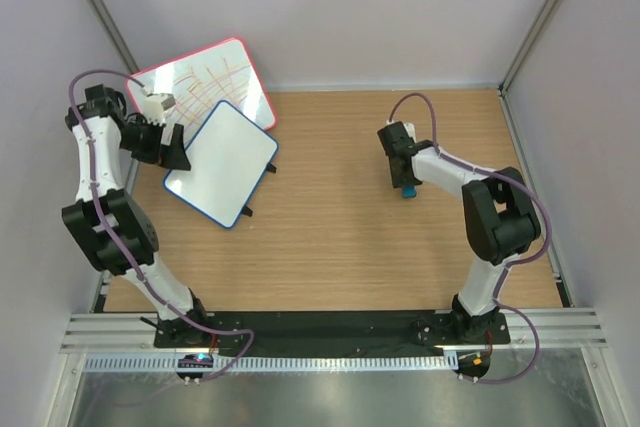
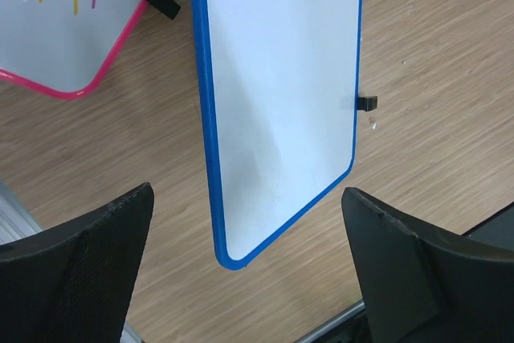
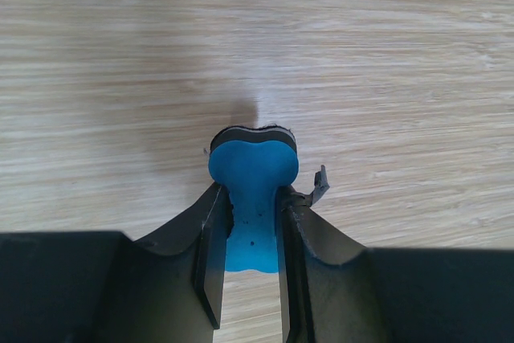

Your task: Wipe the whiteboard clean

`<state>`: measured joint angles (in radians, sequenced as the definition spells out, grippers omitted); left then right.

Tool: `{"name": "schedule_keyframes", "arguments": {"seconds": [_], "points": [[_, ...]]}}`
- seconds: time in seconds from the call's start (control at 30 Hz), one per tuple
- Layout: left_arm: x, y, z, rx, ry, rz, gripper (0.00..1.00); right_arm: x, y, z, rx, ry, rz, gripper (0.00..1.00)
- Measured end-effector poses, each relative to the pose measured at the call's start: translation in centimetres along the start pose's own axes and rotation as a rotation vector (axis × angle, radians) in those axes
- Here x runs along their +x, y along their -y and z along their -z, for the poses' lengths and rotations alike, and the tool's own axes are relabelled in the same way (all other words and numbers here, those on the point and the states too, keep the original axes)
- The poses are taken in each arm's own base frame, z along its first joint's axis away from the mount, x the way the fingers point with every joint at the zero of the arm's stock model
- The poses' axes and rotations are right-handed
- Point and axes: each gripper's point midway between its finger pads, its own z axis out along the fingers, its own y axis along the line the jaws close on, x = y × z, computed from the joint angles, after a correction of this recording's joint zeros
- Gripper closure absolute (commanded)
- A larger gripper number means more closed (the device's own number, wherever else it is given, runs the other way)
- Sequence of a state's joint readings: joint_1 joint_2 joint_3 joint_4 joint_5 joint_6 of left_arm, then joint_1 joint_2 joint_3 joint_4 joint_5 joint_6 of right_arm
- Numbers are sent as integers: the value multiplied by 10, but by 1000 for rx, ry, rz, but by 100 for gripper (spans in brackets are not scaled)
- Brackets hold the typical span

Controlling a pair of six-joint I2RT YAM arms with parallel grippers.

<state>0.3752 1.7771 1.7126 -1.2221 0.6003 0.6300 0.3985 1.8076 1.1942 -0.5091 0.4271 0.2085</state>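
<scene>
The whiteboard's surface is clean. My right gripper eases toward the right in the top view and down next, then releases the blue eraser [image 3: 254, 186] on the bare tabletop.
The whiteboard [image 1: 224, 161], blue-framed with a clean white surface, lies on the wooden table at the left. It also shows in the left wrist view [image 2: 277, 94], one corner pointing toward me. My left gripper [image 1: 172, 147] is open and empty at the board's left edge; in the left wrist view [image 2: 249, 279] its jaws stand wide apart either side of that corner. My right gripper [image 1: 405, 182] is shut on a blue eraser [image 3: 254, 186] with a dark felt base, held just above the table at the right, apart from the board.
A larger pink-framed board [image 1: 205, 82] with coloured scribbles lies behind the whiteboard, partly under it; its corner shows in the left wrist view [image 2: 72, 22]. A small black clip [image 2: 366, 103] sits at the whiteboard's edge. Walls close in left, back and right.
</scene>
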Motion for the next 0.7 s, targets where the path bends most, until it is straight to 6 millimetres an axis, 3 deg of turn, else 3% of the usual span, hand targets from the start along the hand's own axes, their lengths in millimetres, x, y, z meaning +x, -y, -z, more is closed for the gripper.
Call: {"name": "schedule_keyframes", "arguments": {"seconds": [0.23, 0.33, 0.37, 0.43, 0.47, 0.6, 0.7], "points": [[-4, 8, 23, -84, 38, -5, 0, 6, 31, -19, 48, -51, -65, 94], [-1, 11, 33, -140, 51, -1, 0, 11, 40, -27, 58, -78, -82, 81], [0, 11, 36, -157, 55, 0, 0, 13, 41, -29, 59, -85, -84, 57], [3, 13, 40, -184, 57, 9, 0, 15, 42, -31, 59, -98, -84, 27], [5, 13, 43, -199, 56, 13, 0, 12, 43, -30, 63, -99, -80, 1], [8, 14, 44, -211, 50, 30, 0, -4, 24, -27, -26, -55, -79, 0], [11, 16, 42, -206, 45, 44, 0, -15, -17, -16, -162, 17, -17, 1]]}}
